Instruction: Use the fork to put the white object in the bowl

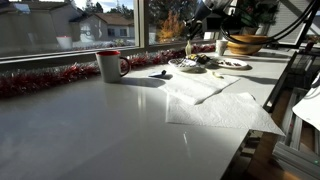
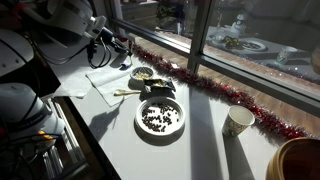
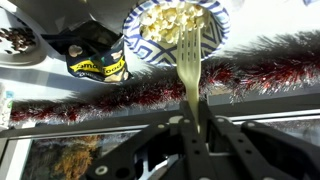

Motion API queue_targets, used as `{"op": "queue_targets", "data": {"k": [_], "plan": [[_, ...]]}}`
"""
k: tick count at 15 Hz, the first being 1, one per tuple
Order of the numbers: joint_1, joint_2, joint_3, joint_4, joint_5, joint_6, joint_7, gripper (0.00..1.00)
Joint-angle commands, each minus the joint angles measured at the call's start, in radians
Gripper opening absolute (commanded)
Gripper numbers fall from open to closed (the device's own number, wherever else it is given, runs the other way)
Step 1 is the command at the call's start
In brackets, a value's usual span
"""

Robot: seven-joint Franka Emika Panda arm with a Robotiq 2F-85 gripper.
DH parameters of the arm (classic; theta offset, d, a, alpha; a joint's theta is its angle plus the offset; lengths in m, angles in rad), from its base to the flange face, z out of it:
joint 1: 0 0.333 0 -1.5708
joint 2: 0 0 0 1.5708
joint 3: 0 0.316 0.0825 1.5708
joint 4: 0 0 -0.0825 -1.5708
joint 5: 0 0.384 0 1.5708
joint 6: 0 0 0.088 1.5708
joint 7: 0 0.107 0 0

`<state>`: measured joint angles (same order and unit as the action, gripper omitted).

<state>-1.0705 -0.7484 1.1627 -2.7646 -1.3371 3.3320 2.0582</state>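
The bowl already holds white pieces. I will next move my gripper back from the window and then down onto the paper towels to let go of the fork (image 3: 190, 70).
In the wrist view my gripper (image 3: 190, 125) is shut on the handle of a pale yellow fork (image 3: 190, 70). The fork's tines are above the small bowl (image 3: 175, 25), which has a dark patterned rim and is full of white popcorn-like pieces (image 3: 165, 18). In an exterior view the gripper (image 2: 123, 47) hangs just above and beside the bowl (image 2: 143, 73) near the window. In an exterior view the bowl (image 1: 185, 65) sits at the table's far side, under the dark arm.
A plate of dark bits (image 2: 160, 117) lies beside the bowl, with a black-and-yellow packet (image 2: 158, 89) between them. A mug (image 2: 238, 122), a large wooden bowl (image 1: 245, 43), paper towels (image 1: 205, 95) and red tinsel (image 3: 150, 95) along the window sill are nearby.
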Motion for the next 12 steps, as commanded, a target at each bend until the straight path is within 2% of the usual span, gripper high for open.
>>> {"op": "queue_targets", "data": {"k": [1, 5, 7, 9, 12], "plan": [[0.006, 0.250, -0.039, 0.030, -0.082, -0.033, -0.081, 0.03], [-0.006, 0.458, 0.027, 0.031, -0.081, -0.097, -0.169, 0.03], [-0.021, 0.563, 0.077, 0.019, -0.031, -0.153, -0.263, 0.03], [-0.052, 0.668, 0.139, 0.008, 0.062, -0.231, -0.400, 0.03], [0.005, 0.814, 0.135, 0.047, 0.251, -0.396, -0.607, 0.03]]}}
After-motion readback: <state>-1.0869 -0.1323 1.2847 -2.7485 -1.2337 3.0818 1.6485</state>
